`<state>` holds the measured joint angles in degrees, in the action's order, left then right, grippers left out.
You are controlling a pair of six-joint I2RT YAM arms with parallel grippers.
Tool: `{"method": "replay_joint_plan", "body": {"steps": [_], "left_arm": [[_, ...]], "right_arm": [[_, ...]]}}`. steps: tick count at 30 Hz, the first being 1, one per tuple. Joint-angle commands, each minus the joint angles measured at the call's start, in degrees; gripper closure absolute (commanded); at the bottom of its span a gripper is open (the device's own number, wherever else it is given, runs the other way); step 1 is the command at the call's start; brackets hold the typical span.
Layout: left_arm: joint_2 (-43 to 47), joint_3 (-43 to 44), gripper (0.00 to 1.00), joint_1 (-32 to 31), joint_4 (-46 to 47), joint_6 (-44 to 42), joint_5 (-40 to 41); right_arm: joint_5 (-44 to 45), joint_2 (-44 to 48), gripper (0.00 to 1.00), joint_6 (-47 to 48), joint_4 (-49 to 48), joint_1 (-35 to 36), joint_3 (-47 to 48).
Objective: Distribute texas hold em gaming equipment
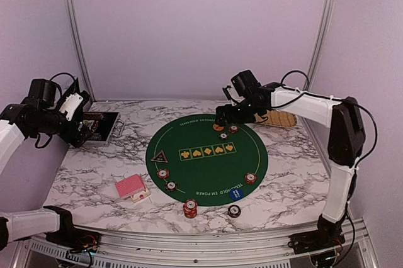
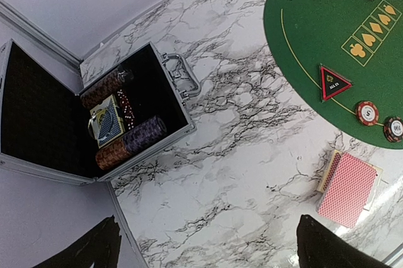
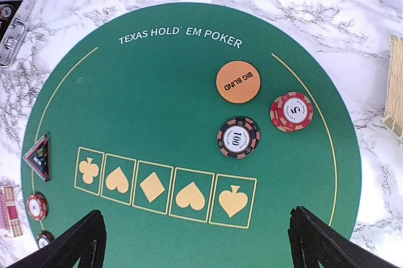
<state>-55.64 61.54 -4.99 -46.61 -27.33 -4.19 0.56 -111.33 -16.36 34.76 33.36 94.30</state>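
Observation:
The blue disc has only a red chip next to it, so I should move my right gripper back across the mat (image 1: 206, 166) and down around the dark chip (image 1: 234, 211).
On the green poker mat (image 1: 206, 166) lie an orange "big blind" disc (image 3: 238, 81), a red 5 chip (image 3: 291, 111) and a black 100 chip (image 3: 238, 136). My right gripper (image 3: 198, 243) hovers open and empty over the mat's far side (image 1: 223, 116), above these pieces. A black triangular marker (image 1: 157, 156) and two chips (image 1: 162, 173) sit at the mat's left. A blue disc (image 1: 235, 194) and a red chip (image 1: 250, 178) sit at its near right. Red-backed cards (image 1: 130, 186) lie left of the mat. My left gripper (image 2: 208, 252) is open and empty over bare marble by the case.
The open black-and-silver case (image 2: 145, 123) at far left holds chip rolls, dice and a card deck. A tan woven tray (image 1: 280, 117) sits behind the mat at the right. A red chip stack (image 1: 190, 207) and a dark chip (image 1: 234, 211) lie on the marble near the front.

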Motion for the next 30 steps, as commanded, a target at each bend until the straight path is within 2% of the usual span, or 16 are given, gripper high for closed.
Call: {"method": "replay_joint_plan", "body": {"steps": [1, 5, 15, 20, 25, 30], "left_arm": [[2.3, -3.1, 0.01, -0.2, 3.8, 1.1, -0.1], [2.6, -4.8, 0.01, -0.2, 4.1, 0.3, 0.3], [1.4, -4.4, 0.01, -0.2, 4.1, 0.6, -1.1], [1.2, -4.5, 0.01, -0.2, 4.0, 0.6, -1.3], [0.4, -4.4, 0.01, -0.2, 3.7, 0.7, -1.9], [-0.7, -3.9, 0.01, -0.2, 3.1, 0.6, -2.1]], "right_arm": [[-6.4, 7.8, 0.01, -3.7, -5.6, -1.0, -8.6], [-4.5, 13.6, 0.01, -1.5, -2.5, 2.0, -14.4], [-6.9, 33.0, 0.01, -12.0, -6.6, 2.6, -35.5], [0.3, 35.6, 0.01, -13.5, 0.8, 10.1, -38.1], [8.6, 32.6, 0.01, -18.0, 7.4, 22.3, -36.7], [7.0, 30.3, 0.02, -21.7, 4.9, 28.3, -38.5]]}}
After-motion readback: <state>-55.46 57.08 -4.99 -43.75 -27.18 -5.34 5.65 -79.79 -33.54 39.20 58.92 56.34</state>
